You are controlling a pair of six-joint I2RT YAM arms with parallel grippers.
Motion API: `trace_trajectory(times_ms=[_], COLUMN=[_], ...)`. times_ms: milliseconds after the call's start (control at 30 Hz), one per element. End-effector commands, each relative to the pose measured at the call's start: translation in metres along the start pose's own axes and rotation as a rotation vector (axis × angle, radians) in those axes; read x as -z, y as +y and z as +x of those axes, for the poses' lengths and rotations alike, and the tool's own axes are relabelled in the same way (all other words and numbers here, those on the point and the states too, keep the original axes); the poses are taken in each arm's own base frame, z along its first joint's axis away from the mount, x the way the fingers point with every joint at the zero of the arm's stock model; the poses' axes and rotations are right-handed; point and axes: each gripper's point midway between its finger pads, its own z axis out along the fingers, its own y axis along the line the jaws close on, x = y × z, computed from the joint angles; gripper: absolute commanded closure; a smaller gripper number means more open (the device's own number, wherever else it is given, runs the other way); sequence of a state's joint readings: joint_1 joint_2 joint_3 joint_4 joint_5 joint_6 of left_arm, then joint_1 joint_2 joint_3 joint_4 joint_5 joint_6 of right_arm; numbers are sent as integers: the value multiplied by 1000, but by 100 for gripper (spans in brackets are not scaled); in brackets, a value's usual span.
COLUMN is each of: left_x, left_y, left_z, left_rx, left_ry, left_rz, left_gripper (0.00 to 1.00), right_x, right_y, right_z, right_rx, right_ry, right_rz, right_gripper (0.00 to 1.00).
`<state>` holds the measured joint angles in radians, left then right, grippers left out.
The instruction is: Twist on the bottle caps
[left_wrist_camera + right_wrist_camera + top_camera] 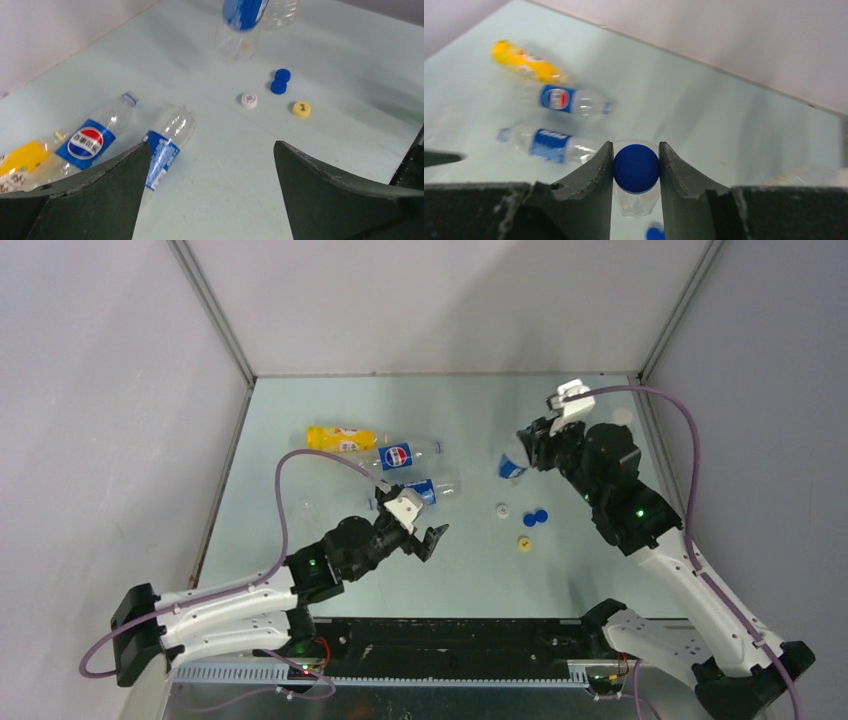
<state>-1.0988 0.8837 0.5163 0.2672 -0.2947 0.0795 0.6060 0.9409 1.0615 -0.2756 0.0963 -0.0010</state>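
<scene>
The held bottle has its cap on, so I will next move my right gripper outward toward the clear bottle by the side and down over the bare table beside it.
My right gripper (636, 167) is shut on a blue cap (636, 168) that sits on the neck of a clear, blue-labelled bottle (636, 202). That bottle (512, 465) hangs roughly upright under the gripper at the back right; I cannot tell if its base touches the table. It also shows in the left wrist view (242, 20). My left gripper (210, 150) is open and empty, above bare table left of centre (425, 535). Loose caps lie between the arms: a white one (502, 510), two blue ones (535, 517) and a yellow one (524, 543).
Three bottles lie at the back left: a yellow-orange one (340, 438), a Pepsi-labelled one (400, 455) and a blue-labelled one (425, 490) just beyond my left gripper. Another clear bottle (809, 175) is near the right wall. Walls enclose the table at back and sides.
</scene>
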Motion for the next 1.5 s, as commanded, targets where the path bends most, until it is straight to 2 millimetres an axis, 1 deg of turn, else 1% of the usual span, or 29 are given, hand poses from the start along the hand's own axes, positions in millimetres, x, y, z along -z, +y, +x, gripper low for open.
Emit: trace_trajectory(times_ms=[0, 33, 67, 100, 133, 167, 200, 233, 267, 300, 400, 500, 533, 600, 667, 700, 900, 967, 1133, 1233, 1267, 1367, 1467], left_x=[14, 16, 20, 22, 24, 26, 29, 30, 32, 34, 39, 40, 40, 40, 39, 38, 38, 38, 39, 40, 40, 41, 42], left_y=[16, 16, 16, 16, 16, 15, 16, 16, 19, 21, 32, 27, 25, 24, 28, 30, 30, 29, 29, 30, 30, 37, 40], left_z=[10, 12, 23, 29, 34, 41, 46, 46, 47, 48, 53, 58, 61, 64, 64, 65, 63, 63, 62, 62, 62, 61, 60], left_rx=[90, 123, 142, 152, 176, 182, 195, 200, 210, 215, 233, 225, 216, 212, 215, 215, 211, 208, 207, 208, 211, 220, 228], left_ry=[113, 123, 166, 183, 197, 210, 212, 208, 198, 194, 177, 170, 174, 182, 184, 186, 185, 184, 178, 176, 175, 166, 160], left_rz=[-99, -107, -116, -120, -126, -129, -134, -137, -150, -162, -223, -192, -180, -177, -203, -216, -216, -210, -202, -205, -210, -251, -268], left_gripper=[0, 0, 0, 0, 0, 0, 0, 0, 0, 0, 0, 0, 0, 0, 0, 0, 0, 0, 0, 0, 0, 0, 0], right_x=[-3, -8, -8, -11, -17, -17, -22, -22, -28, -28, -38, -45, -49, -55, -61, -65, -77, -80, -76, -75, -74, -73, -71], right_y=[-70, -79, -96, -112, -120, -134, -141, -153, -159, -168, -185, -197, -201, -206, -208, -207, -207, -208, -207, -206, -205, -204, -202], right_z=[-19, -16, -15, -13, -11, -10, -8, -5, -3, -1, 9, 21, 28, 38, 48, 54, 78, 80, 89, 91, 92, 94, 94], right_rx=[13, 7, -3, -11, -17, -24, -32, -39, -42, -46, -46, -53, -59, -74, -83, -86, -97, -95, -96, -96, -96, -98, -113], right_ry=[-42, -36, -35, -33, -33, -33, -35, -33, -32, -32, -16, 10, 27, 48, 71, 87, 144, 130, 138, 136, 138, 145, 146], right_rz=[223, 249, 296, 337, 354, 391, 406, 433, 442, 463, 496, 516, 518, 520, 511, 502, 478, 479, 483, 484, 482, 477, 477], right_gripper=[100, 100, 100, 100, 100, 100, 100, 100, 100, 100, 100, 100, 100, 100, 100, 100, 100, 100, 98, 90, 88, 81, 71])
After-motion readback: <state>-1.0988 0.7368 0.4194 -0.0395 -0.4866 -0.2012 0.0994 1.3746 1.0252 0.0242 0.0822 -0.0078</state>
